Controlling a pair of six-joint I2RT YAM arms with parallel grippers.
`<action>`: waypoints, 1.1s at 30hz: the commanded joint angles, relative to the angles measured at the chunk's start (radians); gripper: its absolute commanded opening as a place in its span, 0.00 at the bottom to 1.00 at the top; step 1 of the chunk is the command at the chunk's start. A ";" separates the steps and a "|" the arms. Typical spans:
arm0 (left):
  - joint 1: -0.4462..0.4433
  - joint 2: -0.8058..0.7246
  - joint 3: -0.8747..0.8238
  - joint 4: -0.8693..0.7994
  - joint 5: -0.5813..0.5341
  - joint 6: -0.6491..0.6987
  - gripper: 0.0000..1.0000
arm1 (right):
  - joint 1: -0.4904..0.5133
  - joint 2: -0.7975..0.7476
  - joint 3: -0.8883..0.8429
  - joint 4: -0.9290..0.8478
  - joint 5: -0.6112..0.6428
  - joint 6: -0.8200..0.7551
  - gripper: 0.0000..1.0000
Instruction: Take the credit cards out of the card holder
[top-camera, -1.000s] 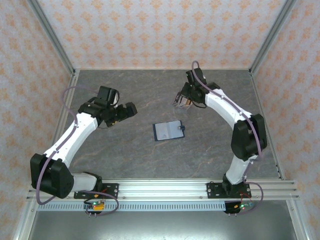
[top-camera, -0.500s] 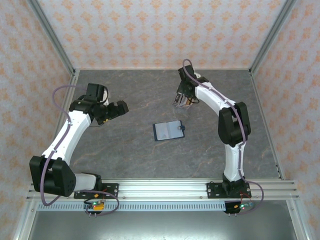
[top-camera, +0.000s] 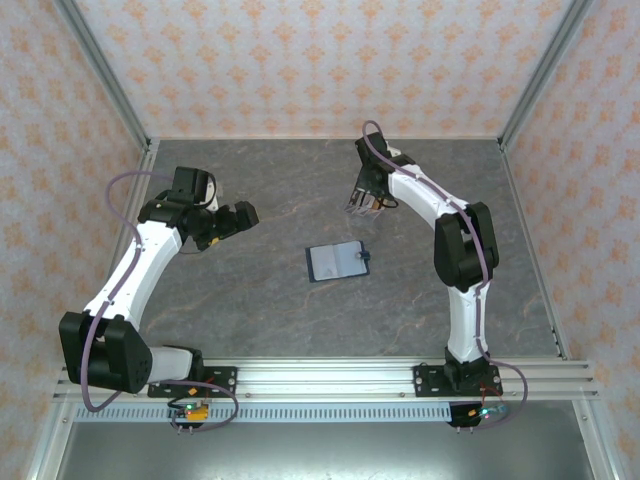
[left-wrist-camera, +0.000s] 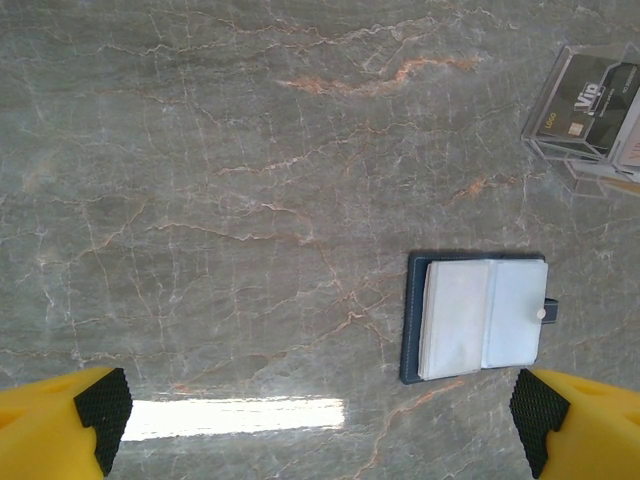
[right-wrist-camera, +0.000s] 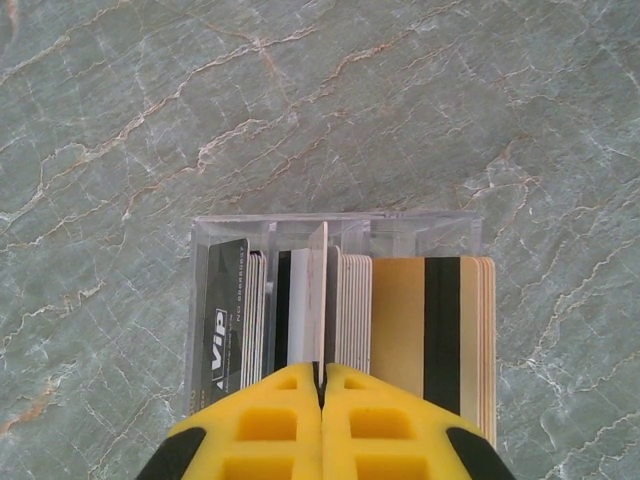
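The upright credit card will go down next into the box's middle slot (top-camera: 366, 204) (right-wrist-camera: 303, 300) beside the standing cards, and my right gripper will let go of it there, because the slot opens below my gripper.
The card holder (top-camera: 337, 262) lies open and flat mid-table, navy outside with pale grey-blue pages, its small dark tab on the right edge. The left wrist view shows the card holder (left-wrist-camera: 480, 315) ahead and to the right. My left gripper (top-camera: 245, 215) hovers open well to its left, and in its wrist view the left gripper (left-wrist-camera: 318, 415) has nothing between its fingers. My right gripper (top-camera: 362, 200) is at the back, over a clear card box. The right gripper (right-wrist-camera: 321, 385) is shut on a thin credit card (right-wrist-camera: 320, 290), seen edge-on over the box's middle slot.
The clear plastic box (right-wrist-camera: 400, 225) holds several upright cards, among them a black VIP card (right-wrist-camera: 228, 320) on the left and a gold card with a black stripe (right-wrist-camera: 430, 330) on the right. The box (left-wrist-camera: 590, 110) stands beyond the card holder. Patterned walls enclose the grey marble table (top-camera: 250, 300).
The left arm has drawn back toward the left wall, away from the card holder. The right arm has swung its elbow left while its gripper stayed at the box, shifting slightly left.
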 joint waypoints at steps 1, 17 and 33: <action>0.007 0.013 -0.013 -0.007 0.018 0.014 1.00 | -0.002 0.041 0.029 -0.054 -0.011 -0.037 0.00; 0.008 0.026 -0.016 -0.001 0.036 0.011 1.00 | -0.011 -0.020 -0.043 -0.077 -0.068 -0.120 0.00; 0.008 0.029 -0.023 0.009 0.052 -0.011 1.00 | -0.012 -0.166 -0.056 -0.092 -0.087 -0.101 0.25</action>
